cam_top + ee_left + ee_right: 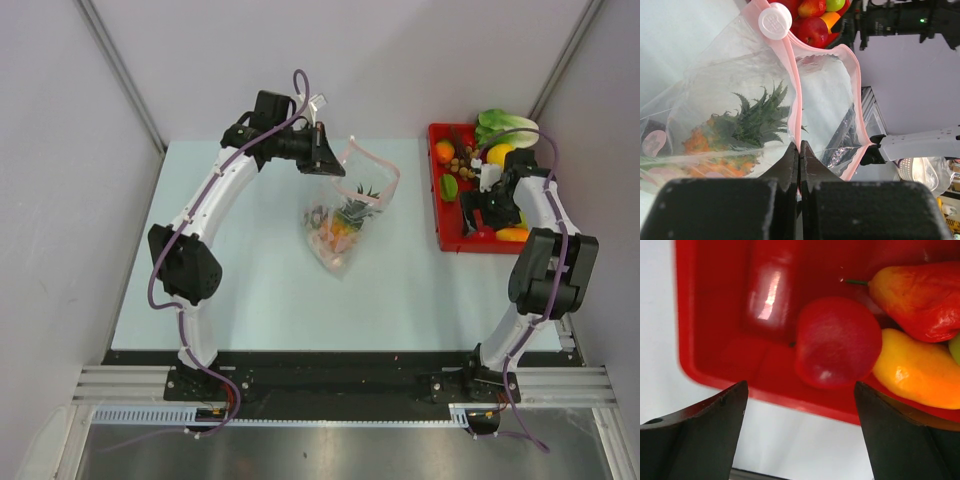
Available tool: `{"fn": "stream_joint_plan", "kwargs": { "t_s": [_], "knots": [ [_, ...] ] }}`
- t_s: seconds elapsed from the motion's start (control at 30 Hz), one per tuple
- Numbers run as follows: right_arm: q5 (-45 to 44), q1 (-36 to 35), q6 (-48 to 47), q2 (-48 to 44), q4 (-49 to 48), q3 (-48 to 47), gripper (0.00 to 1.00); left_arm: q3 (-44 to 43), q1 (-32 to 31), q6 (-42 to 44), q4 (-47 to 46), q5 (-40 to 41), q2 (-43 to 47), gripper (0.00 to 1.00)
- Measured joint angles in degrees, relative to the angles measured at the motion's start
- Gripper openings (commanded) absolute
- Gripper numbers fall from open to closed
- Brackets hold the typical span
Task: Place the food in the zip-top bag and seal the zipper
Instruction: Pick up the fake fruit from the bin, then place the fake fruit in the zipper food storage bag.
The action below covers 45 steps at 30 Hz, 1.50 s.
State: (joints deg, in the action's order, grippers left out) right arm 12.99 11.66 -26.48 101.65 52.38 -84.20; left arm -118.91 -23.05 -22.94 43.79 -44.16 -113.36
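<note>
Next, my right gripper lowers past the tray's near rim and closes on the round red fruit (837, 342).
The clear zip-top bag (340, 220) lies mid-table with its mouth held open. A dark spiky-leaved piece (757, 120) and orange food (697, 142) lie inside it. My left gripper (325, 160) is shut on the pink zipper strip (796, 107) at the bag's mouth; a white slider (775, 21) sits on the strip. My right gripper (492, 212) hangs open above the red tray (445, 232). In the right wrist view a round red fruit (837, 342), a red-orange fruit (920, 300) and a yellow-orange one (917, 375) lie in the tray just beyond the open fingers.
The red tray (715, 300) at the table's right back holds several toy fruits and a green leafy vegetable (505, 125). Grey walls stand close on the left, back and right. The tray's near rim (770, 397) lies between my right fingers.
</note>
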Motion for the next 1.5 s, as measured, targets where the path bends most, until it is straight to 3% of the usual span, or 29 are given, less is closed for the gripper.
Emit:
{"fn": "stream_joint_plan", "kwargs": {
  "t_s": [0.43,0.53,0.73,0.83,1.0,1.2,1.33,1.5],
  "knots": [
    [-8.15,-0.74,4.00,8.17,-8.31,0.13,0.99,0.24,0.00,0.07,0.00,0.46,0.00,0.00],
    [-8.11,-1.07,4.00,9.18,-9.73,0.13,0.92,0.28,0.00,0.07,0.00,0.44,0.00,0.00],
    [-5.42,-1.22,3.61,9.55,-10.78,0.15,0.43,0.28,0.00,0.35,0.00,0.44,0.00,0.00],
    [-3.52,-1.20,3.74,8.70,-10.71,0.20,0.32,0.31,0.00,0.50,0.00,0.46,0.00,0.00],
    [1.77,-1.07,4.59,2.25,-10.05,-0.72,0.30,0.28,0.00,0.55,0.02,0.44,0.00,0.00],
    [14.47,-2.23,11.19,-6.75,-11.96,-9.66,0.30,0.31,0.00,0.76,0.02,0.42,0.00,0.00],
    [21.11,-8.85,16.72,-11.74,-17.25,-13.44,0.30,0.31,0.00,0.74,0.02,0.39,0.00,0.00],
    [25.62,-22.18,20.55,-12.81,-22.36,-15.17,0.30,0.31,0.00,0.57,0.02,-0.20,0.00,0.00]
  ]
}}
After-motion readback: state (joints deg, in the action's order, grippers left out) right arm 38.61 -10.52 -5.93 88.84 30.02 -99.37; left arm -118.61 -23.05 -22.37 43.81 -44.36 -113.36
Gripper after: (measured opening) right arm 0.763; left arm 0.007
